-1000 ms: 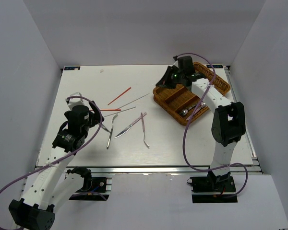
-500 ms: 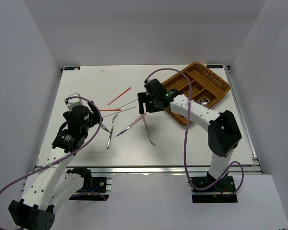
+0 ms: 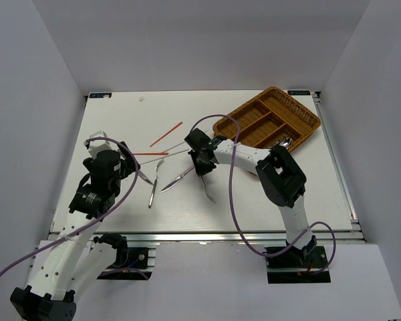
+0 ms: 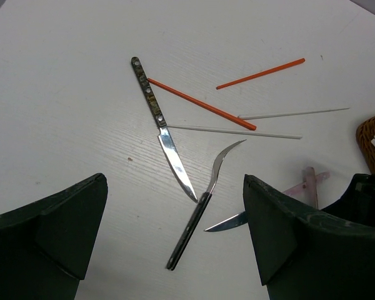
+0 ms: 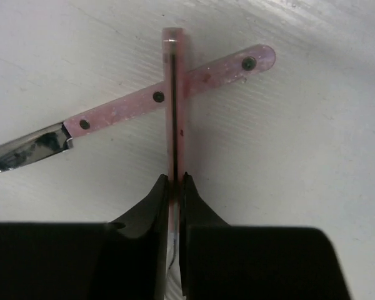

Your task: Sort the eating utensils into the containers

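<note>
The fork's dark handle (image 3: 152, 194) (image 4: 189, 231) is below my left gripper and to its right in the top view, so I should move my left gripper down and across onto it.
My right gripper (image 5: 174, 181) is shut on a pink-handled utensil (image 5: 176, 144), which stands on edge and crosses over a pink-handled knife (image 5: 112, 115). In the top view this gripper (image 3: 202, 167) is low at the table's middle, and the utensil's silver end (image 3: 209, 195) trails toward me. My left gripper (image 4: 175, 250) hangs open above a dark-handled knife (image 4: 162, 128) and a dark-handled fork (image 4: 203, 200). Two red chopsticks (image 4: 200, 103) (image 4: 260, 73) and two pale chopsticks (image 4: 234, 131) (image 4: 294, 114) lie beyond them. The wicker tray (image 3: 267, 124) sits at the back right.
Some silver utensils (image 3: 284, 142) lie in the tray's near compartment. The right arm's purple cable (image 3: 232, 194) loops over the table's middle. White walls enclose the table on three sides.
The right arm swung from over the tray to the table's middle, opened, and closed on the pink-handled utensil, which shifted slightly. The left arm barely moved.
</note>
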